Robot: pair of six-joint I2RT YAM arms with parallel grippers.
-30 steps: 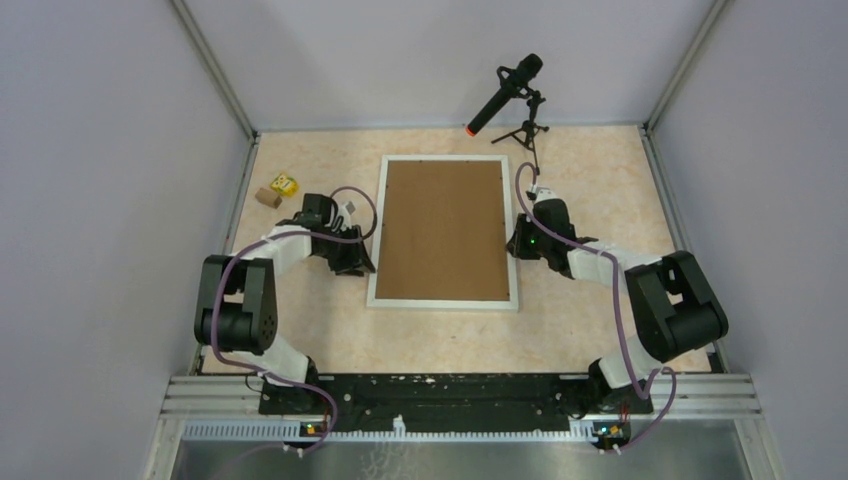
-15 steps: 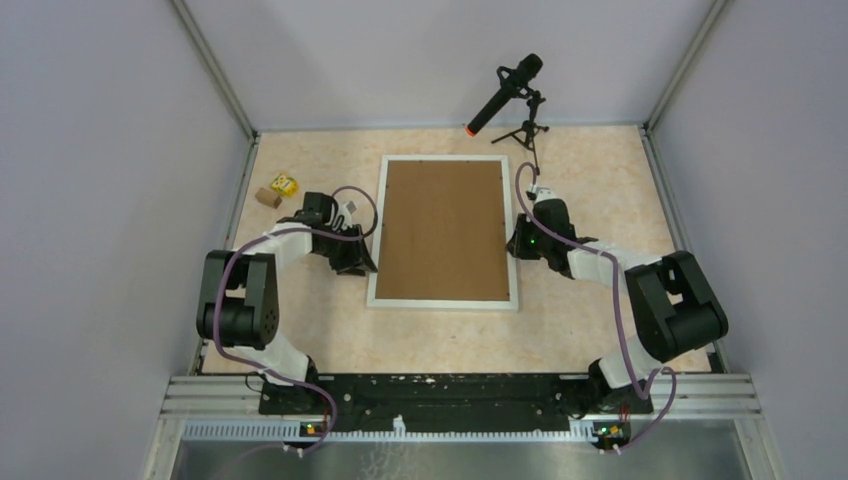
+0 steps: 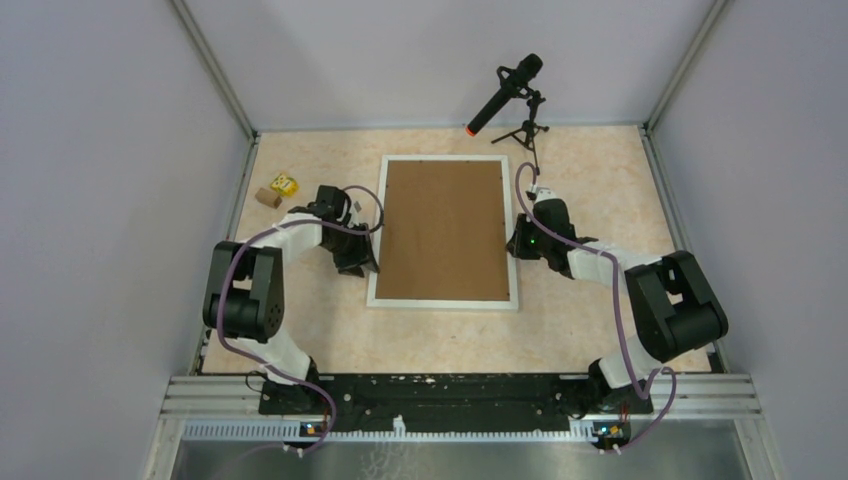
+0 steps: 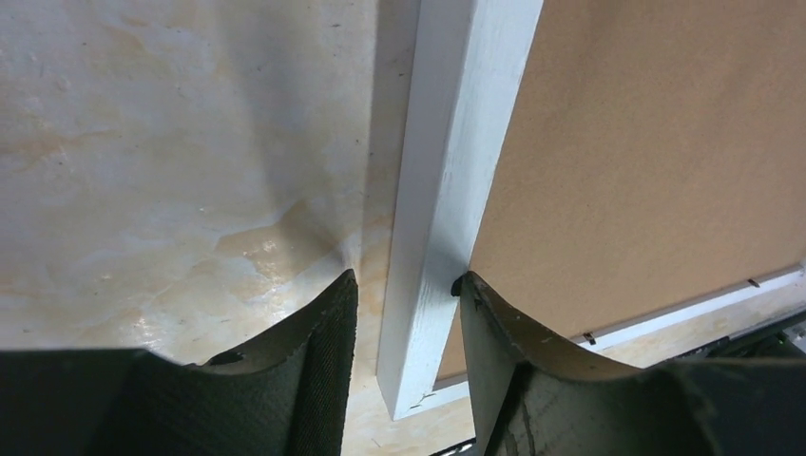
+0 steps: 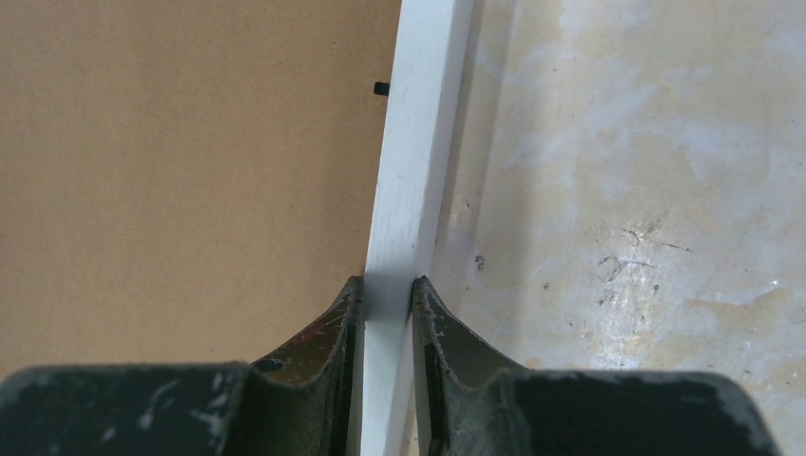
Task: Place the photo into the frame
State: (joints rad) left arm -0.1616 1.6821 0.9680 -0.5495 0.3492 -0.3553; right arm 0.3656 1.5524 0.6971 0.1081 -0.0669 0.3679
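The right gripper draws the frame's bar [image 3: 510,246] [image 5: 389,289] back and slightly toward the left in the top view next, swinging the frame round, and then opens.
The frame [image 3: 445,159] of thin white moulding lies flat on the table with a plain brown backing board [image 3: 445,230] filling it. The photo is hidden. My left gripper [image 3: 360,262] straddles the frame's left rail [image 4: 437,218] near its front corner. It is open, with a gap between its outer finger [image 4: 328,332] and the rail. My right gripper [image 3: 515,243] is shut on the frame's right rail [image 5: 418,171], both fingers pressed against it. The backing board [image 5: 181,161] lies just inside that rail.
A black microphone [image 3: 505,92] on a small tripod stands at the back right, close to the frame's far corner. A small yellow object [image 3: 283,183] and a brown block [image 3: 267,197] lie at the back left. Grey walls close in the table.
The left gripper's jaws have come apart off the frame's left rail, and its wrist has shifted slightly. The right arm and the frame have not moved.
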